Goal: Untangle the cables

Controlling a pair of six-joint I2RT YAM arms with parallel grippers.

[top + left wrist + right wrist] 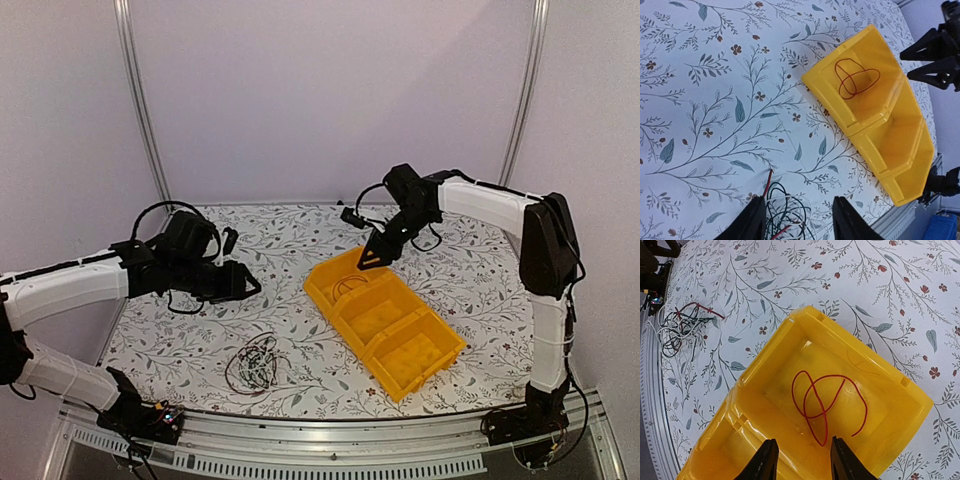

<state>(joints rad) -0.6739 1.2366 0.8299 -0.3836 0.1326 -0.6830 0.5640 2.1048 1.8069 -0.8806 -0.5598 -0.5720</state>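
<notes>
The red cable (229, 368) (767, 182) runs outside the black cable loops, so I should next lower my left gripper down and to its left in the wrist view onto it.
A tangle of thin black, white and red cables (254, 364) lies on the floral table near the front edge. It also shows in the left wrist view (782, 212) and in the right wrist view (679, 329). One red cable (826, 403) lies looped in the far compartment of the yellow tray (432, 368), also seen in the left wrist view (855, 78). My left gripper (799, 220) is open and empty, just above the tangle. My right gripper (801, 460) is open and empty, above the tray's far compartment, over the red loop.
The yellow tray (912, 150) has three compartments and sits diagonally at the table's centre right (710, 460). The metal front rail (330, 440) borders the table close to the tangle. Walls enclose the back and sides.
</notes>
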